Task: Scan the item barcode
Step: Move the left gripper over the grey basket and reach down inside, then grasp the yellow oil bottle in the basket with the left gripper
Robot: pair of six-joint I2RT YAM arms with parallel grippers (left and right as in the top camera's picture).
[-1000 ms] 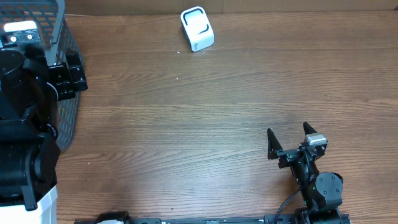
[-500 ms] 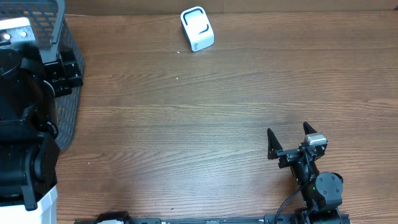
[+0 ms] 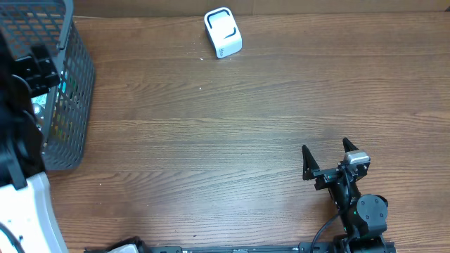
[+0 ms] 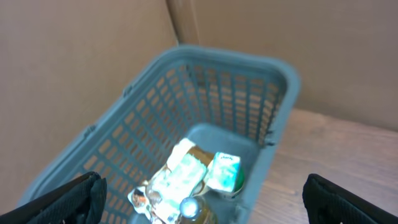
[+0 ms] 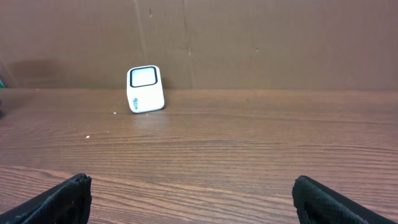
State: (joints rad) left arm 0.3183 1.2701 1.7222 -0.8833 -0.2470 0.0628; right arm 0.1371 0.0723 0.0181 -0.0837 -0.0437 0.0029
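Observation:
My left gripper is above the bottle with a round cap [image 4: 194,210], so next it will tilt downward and go down into the mesh basket [image 4: 273,93] onto the bottle.
The items lie in a grey-blue mesh basket [image 4: 273,93] at the table's far left. Among them are a pale green-and-white packet [image 4: 181,174], a small green-and-white pouch [image 4: 225,172] and a bottle with a round cap [image 4: 189,208]. My left gripper [image 4: 202,186] hangs open above the basket, holding nothing and touching none of them. The white barcode scanner [image 3: 223,32] stands at the back of the table, also seen as scanner [image 5: 145,89]. My right gripper [image 3: 325,147] rests open and empty near the front right, facing the scanner.
The basket [image 3: 67,84] occupies the back left corner, partly covered by my left arm [image 3: 21,112]. A brown cardboard wall [image 5: 249,37] runs behind the table. Bare wood tabletop [image 3: 211,140] lies between basket, scanner and right arm.
My left arm has swung further left over the basket, uncovering more of its mesh and contents in the overhead view. The right arm has not moved.

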